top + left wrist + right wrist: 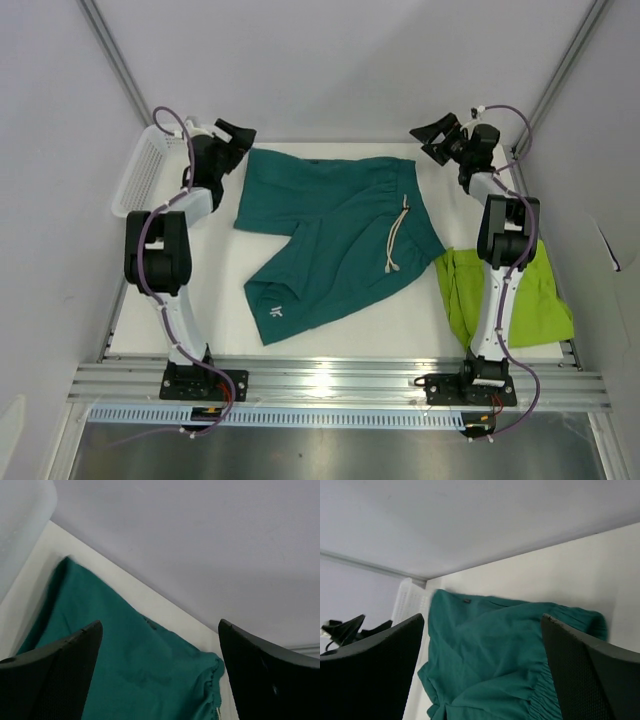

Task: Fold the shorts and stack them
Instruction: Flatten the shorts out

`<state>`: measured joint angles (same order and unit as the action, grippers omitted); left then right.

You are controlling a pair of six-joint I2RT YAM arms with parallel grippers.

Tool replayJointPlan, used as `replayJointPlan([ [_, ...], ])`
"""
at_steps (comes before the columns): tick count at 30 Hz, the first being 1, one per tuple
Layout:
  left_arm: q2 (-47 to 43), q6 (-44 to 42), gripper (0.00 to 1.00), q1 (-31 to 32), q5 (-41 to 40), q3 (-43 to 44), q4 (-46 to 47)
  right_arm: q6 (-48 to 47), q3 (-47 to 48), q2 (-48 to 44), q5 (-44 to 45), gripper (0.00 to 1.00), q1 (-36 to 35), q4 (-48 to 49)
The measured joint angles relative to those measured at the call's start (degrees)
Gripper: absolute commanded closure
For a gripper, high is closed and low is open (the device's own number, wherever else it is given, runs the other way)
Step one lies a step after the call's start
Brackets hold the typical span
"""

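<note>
Next, my right gripper moves back and down onto the waistband's near corner (437, 250) beside the lime green shorts, because the near leg of the teal shorts still lies creased and partly folded over and needs to be flattened.
Dark teal shorts (330, 235) lie spread on the white table, waistband toward the back right, cream drawstring (398, 238) trailing down, a small white logo (277, 313) on the near leg. Lime green shorts (505, 295) lie crumpled at the right, partly under the right arm. My left gripper (236, 137) hovers open above the teal shorts' back left corner; its wrist view shows teal fabric (145, 670) between wide-apart fingers. My right gripper (437, 135) hangs open above the back right corner, the teal fabric (490, 655) below its spread fingers. Neither holds anything.
A white mesh basket (143, 172) stands against the left wall at the back, also visible as the basket (410, 602) in the right wrist view. Grey enclosure walls close in on three sides. The aluminium rail (340, 382) carrying both arm bases runs along the near edge.
</note>
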<state>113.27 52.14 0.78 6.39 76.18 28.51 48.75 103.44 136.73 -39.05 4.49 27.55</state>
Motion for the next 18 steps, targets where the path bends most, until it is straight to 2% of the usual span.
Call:
replayJointPlan([
  [5,-3.6,-2.9,0.01,-0.2,-2.4,1.3,-9.2,-5.7,0.6,-4.2,5.9,0.00,0.7,-13.9],
  [10,-13.0,-8.6,0.01,0.4,-2.8,1.3,-19.1,-11.0,-10.6,-18.1,9.1,0.04,1.2,-24.5],
  [13,-20.8,-11.3,0.01,2.6,-3.2,0.5,-25.6,-15.2,-16.9,-26.6,11.0,0.18,0.5,-30.7],
  [15,-26.1,-11.7,0.01,4.8,-2.7,-2.8,-26.7,-17.6,-20.2,-30.7,12.1,0.21,-0.6,-34.6],
  [18,-36.3,-10.7,0.01,7.4,0.7,-14.4,-27.0,-21.3,-27.6,-36.8,14.5,0.24,-2.9,-38.8],
])
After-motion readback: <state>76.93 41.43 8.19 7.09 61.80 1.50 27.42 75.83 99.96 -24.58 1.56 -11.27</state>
